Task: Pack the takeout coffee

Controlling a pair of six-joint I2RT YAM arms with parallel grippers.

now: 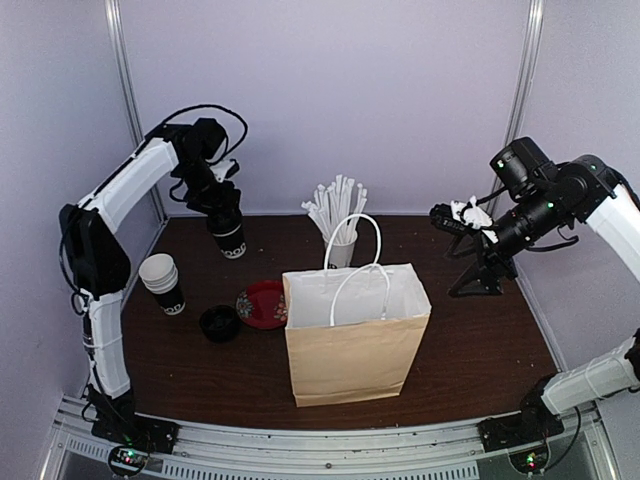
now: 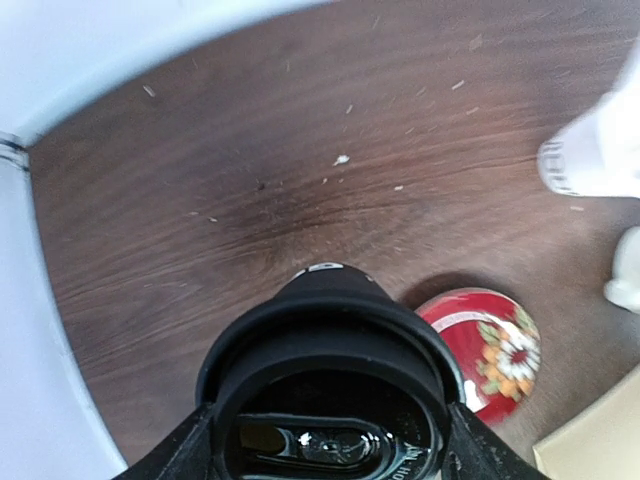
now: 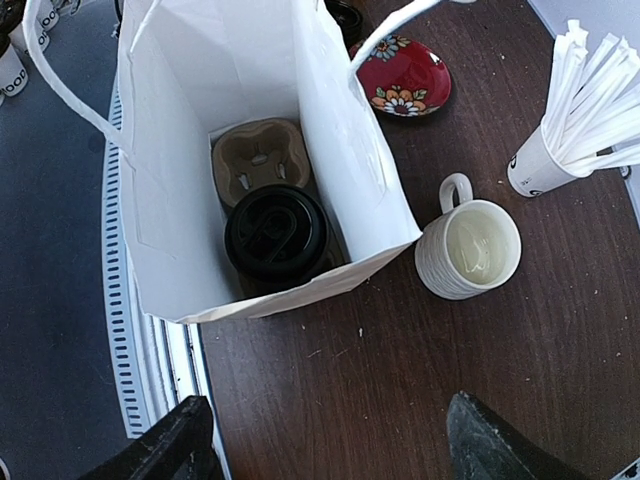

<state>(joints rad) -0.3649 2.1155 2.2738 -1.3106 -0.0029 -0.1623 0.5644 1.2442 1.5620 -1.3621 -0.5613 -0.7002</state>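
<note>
The left gripper should next bring the coffee cup it holds back and down to the bare table (image 1: 260, 384) beside the bag's near corner, and then release it.
My left gripper (image 1: 224, 214) is shut on a takeout coffee cup (image 1: 230, 240), black with white markings near its base and a black lid, held above the back left of the table. In the left wrist view its black lid (image 2: 330, 380) fills the space between my fingers. A second lidded coffee cup (image 3: 275, 236) sits in a cardboard carrier (image 3: 258, 155) inside the open paper bag (image 1: 355, 335). My right gripper (image 1: 452, 218) is open and empty, raised right of the bag; its fingertips (image 3: 165, 448) frame bare table.
A stack of lidless cups (image 1: 163, 283), a loose black lid (image 1: 219, 322) and a red flowered saucer (image 1: 263, 303) lie left of the bag. A white cup of straws (image 1: 340, 235) stands behind it. A cream ribbed mug (image 3: 468, 248) stands beside the bag.
</note>
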